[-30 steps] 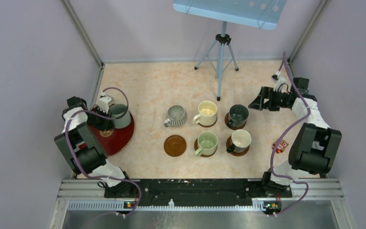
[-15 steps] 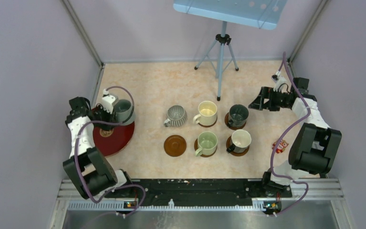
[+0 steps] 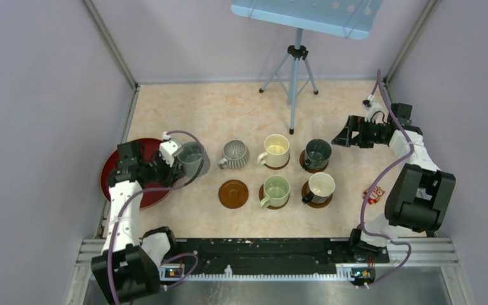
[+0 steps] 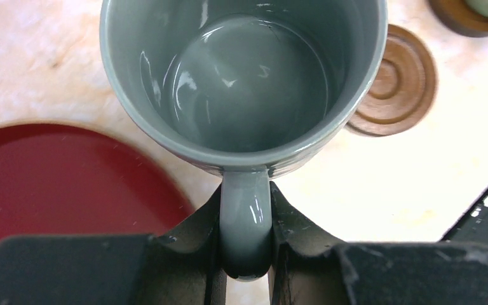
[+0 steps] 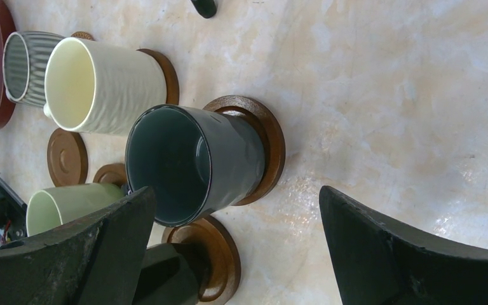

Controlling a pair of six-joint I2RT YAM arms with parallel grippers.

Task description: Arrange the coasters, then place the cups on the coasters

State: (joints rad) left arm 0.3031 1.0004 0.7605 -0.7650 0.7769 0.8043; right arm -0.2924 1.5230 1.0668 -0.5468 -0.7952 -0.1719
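The grey cup in my left gripper goes over the only bare coaster next, below and to its right in the top view, then comes down for release.
My left gripper is shut on the handle of the plain grey cup, held upright above the table just right of the red tray. One bare brown coaster lies right of it. The ribbed grey cup stands behind that coaster. The cream, dark green-grey, pale green and dark white-lined cups each sit on a coaster. My right gripper hangs open, right of the dark green-grey cup.
A tripod carrying a blue panel stands at the back centre. A small red-orange item lies by the right arm's base. Grey walls close in the table on the left, back and right.
My left arm has carried the grey cup off the red tray and rightward toward the ribbed cup. The right arm has not moved.
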